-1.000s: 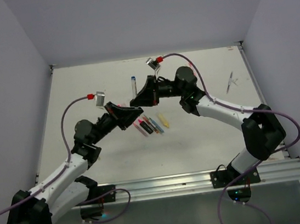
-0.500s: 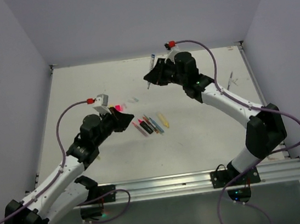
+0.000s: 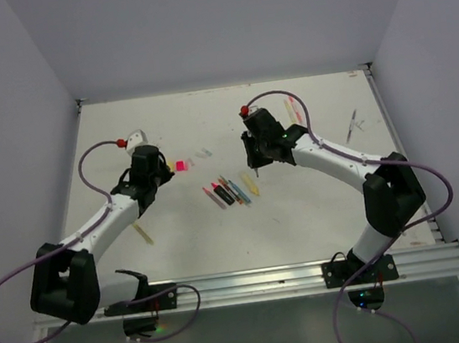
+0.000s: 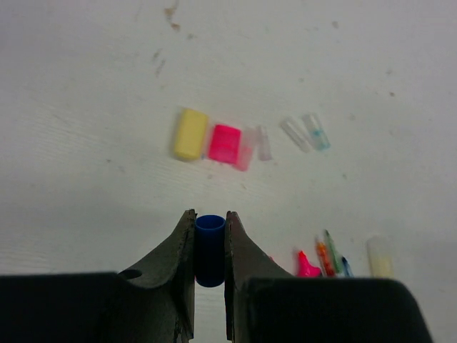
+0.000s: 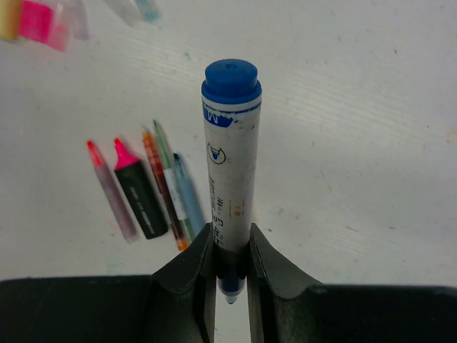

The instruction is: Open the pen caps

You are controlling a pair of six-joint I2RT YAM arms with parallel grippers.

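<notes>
The white marker's tip is uncapped. My right gripper needs to go down and back to the bare tabletop (image 3: 266, 187) (image 5: 277, 206) beside the yellow marker to release the white marker.
My left gripper (image 4: 209, 236) is shut on a stubby blue pen cap (image 4: 209, 251), held well above the table. In front of it lie loose pen caps: yellow (image 4: 190, 133), pink (image 4: 225, 143) and pale clear ones (image 4: 294, 134). My right gripper (image 5: 232, 246) is shut on a white-and-blue pen (image 5: 230, 164), its bare tip between the fingers and its blue end pointing away. From the top view the left gripper (image 3: 164, 170) hangs beside the pink cap (image 3: 180, 165), and the right gripper (image 3: 253, 162) is just behind the row of pens (image 3: 230, 191).
Under my right gripper lies a row of pens: a pink one (image 5: 111, 189), a pink-and-black highlighter (image 5: 139, 191), then orange, green and blue ones (image 5: 187, 193). A yellow pen (image 3: 143, 232) lies by the left arm. More pens (image 3: 352, 126) lie at the back right.
The two grippers, together a second ago, have pulled apart: the left swung left and down with the blue cap, the right carried the pen back, then down near the row.
</notes>
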